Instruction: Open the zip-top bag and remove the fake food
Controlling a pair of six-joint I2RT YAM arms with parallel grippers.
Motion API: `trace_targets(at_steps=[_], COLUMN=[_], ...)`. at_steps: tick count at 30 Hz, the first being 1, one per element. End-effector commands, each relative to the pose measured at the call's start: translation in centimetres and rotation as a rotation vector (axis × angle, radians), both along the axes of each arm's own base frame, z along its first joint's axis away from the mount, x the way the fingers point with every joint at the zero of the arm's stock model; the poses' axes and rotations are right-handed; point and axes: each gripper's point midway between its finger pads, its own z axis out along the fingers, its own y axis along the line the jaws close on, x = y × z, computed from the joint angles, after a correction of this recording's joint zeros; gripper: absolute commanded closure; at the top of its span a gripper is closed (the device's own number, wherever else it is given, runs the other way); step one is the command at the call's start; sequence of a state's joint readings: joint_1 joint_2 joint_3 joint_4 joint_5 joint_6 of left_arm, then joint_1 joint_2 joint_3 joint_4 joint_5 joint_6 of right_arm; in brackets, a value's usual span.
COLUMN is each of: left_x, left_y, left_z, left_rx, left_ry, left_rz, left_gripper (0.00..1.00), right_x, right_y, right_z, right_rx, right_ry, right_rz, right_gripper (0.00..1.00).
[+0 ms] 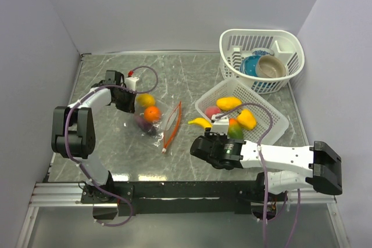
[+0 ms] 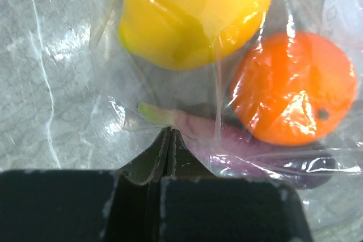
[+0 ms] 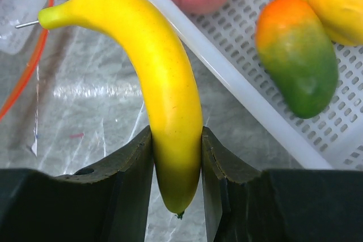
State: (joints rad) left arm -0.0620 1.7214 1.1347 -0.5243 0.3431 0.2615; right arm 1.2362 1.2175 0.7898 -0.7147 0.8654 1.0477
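Note:
I will next move my right gripper outward over the basket's rim and let go of the banana between the pink fruit and mango, because that gap is outward of my gripper.
The zip-top bag [image 1: 156,119] lies at the table's middle left, its red-orange zip strip [image 1: 172,125] facing right. Inside it are a yellow fruit [image 2: 193,15], an orange [image 2: 292,86] and a purple vegetable [image 2: 249,151]. My left gripper [image 2: 169,133] is shut on the bag's closed left edge; in the top view it [image 1: 129,105] is at the bag's left side. My right gripper [image 3: 177,151] is shut on a yellow banana [image 3: 161,83], held just left of the white mesh basket [image 3: 227,69]; both show in the top view, gripper [image 1: 204,136] and banana [image 1: 199,123].
The rectangular white basket [image 1: 273,121] holds a yellow fruit [image 1: 228,103], a pink fruit [image 1: 212,111], a red-green mango [image 3: 298,60] and a yellow pepper [image 1: 246,119]. A round white basket [image 1: 289,45] at the back right holds a blue bowl [image 1: 251,65] and a tan bowl [image 1: 272,67].

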Motion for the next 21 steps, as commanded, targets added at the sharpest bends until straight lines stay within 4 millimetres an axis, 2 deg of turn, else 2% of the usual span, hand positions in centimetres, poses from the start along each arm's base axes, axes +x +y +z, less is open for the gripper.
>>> trace_targets(at_steps=[1,4,6,9,11,12,14,15,17,18,20,21], left_x=[1.0,0.8,0.3,-0.6,-1.1,-1.6,-2.0,-2.3,-2.8,-2.8,-3.3,-3.4], left_y=[-0.7,-1.7,-2.6,-3.7,-4.3,-4.8,-5.3,-5.7,-5.9,-6.1,-6.2,-6.2], left_z=[4.8,7.1,8.2,9.9,11.1,11.4,12.6,13.0,13.7,14.1,14.4,14.5], left_rx=[-0.052,-0.089,-0.108,-0.134,-0.146,-0.153,-0.158,-0.160,-0.161,-0.161,-0.161,-0.161], left_ry=[-0.090,-0.111,-0.112,-0.121,-0.139,-0.134,-0.158,-0.164,-0.169,-0.176,-0.173,-0.171], left_rz=[0.008,-0.011,-0.030,-0.058,-0.073,-0.086,-0.102,-0.113,-0.124,-0.133,-0.143,-0.146], left_gripper=[0.99,0.99,0.99,0.99,0.99,0.99,0.99,0.99,0.99,0.99,0.99,0.99], right_x=[2.5,3.6,4.4,5.5,6.1,6.2,6.5,6.7,6.8,7.1,7.3,7.7], right_y=[0.4,0.5,-0.5,-3.5,-5.8,-6.3,-7.4,-7.7,-7.9,-8.4,-8.6,-8.5], right_z=[5.7,8.7,9.6,9.2,7.7,7.1,5.1,4.1,2.6,2.2,1.4,1.5], right_rx=[0.049,0.058,0.044,0.018,-0.015,-0.024,-0.042,-0.043,-0.043,-0.045,-0.070,-0.065], right_ry=[-0.197,-0.272,-0.295,-0.275,-0.241,-0.229,-0.184,-0.171,-0.120,-0.111,-0.087,-0.091], right_rz=[-0.053,-0.062,-0.110,-0.228,-0.299,-0.310,-0.328,-0.334,-0.336,-0.360,-0.359,-0.364], right_gripper=[1.00,1.00,1.00,1.00,1.00,1.00,0.87,0.60,0.32,0.11,0.01,0.00])
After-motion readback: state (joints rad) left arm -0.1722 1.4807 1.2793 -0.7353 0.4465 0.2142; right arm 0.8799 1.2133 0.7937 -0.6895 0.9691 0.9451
